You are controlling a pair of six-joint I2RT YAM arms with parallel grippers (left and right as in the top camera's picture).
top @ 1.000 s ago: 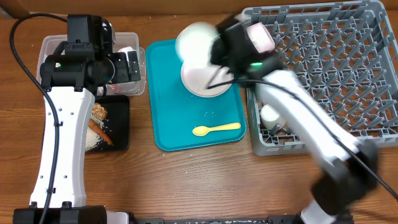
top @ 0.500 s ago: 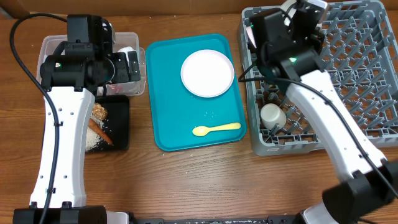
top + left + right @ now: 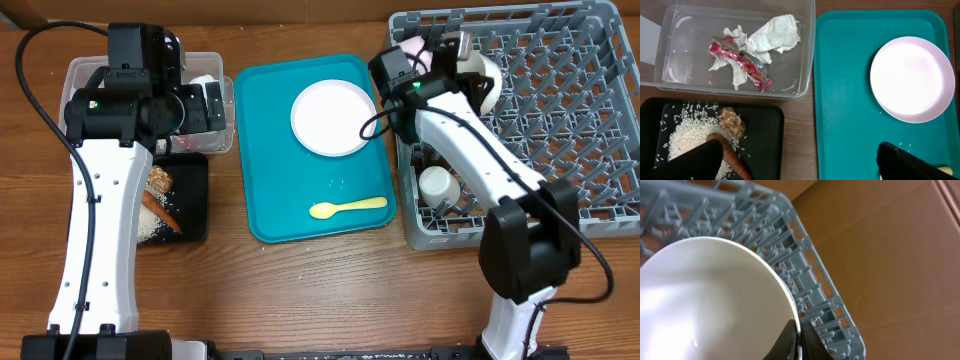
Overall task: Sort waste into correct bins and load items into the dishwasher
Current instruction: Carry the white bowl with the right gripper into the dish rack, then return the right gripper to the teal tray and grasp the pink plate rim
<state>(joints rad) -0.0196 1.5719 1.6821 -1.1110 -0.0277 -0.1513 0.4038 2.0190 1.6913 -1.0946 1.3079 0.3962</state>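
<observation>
Free pegs of the dish rack beside the white cup [image 3: 438, 185] lie back below my right gripper, so it should next go back, down and toward the teal tray [image 3: 270, 150] to release the bowl.
My right gripper [image 3: 799, 330] is shut on the rim of a white bowl [image 3: 705, 300]. It holds the bowl tilted over the back left part of the grey dish rack [image 3: 560, 120], where the bowl [image 3: 482, 72] also shows in the overhead view. A white cup [image 3: 438, 185] sits in the rack's front left. The white-pinkish plate [image 3: 333, 118] and yellow spoon [image 3: 348, 207] lie on the teal tray [image 3: 270, 150]. My left gripper [image 3: 800, 157] is open and empty, over the gap between the black tray [image 3: 765, 125] and the teal tray.
The clear tub [image 3: 670, 75] holds the red-and-white wrapper [image 3: 742, 62] and white paper [image 3: 775, 32]. The black tray holds rice [image 3: 685, 132], a brown lump [image 3: 732, 122] and a carrot-like stick [image 3: 735, 160]. Bare wood table lies along the front.
My right arm carried the bowl from above the teal tray to the right, over the rack's back left part. The left arm has not moved.
</observation>
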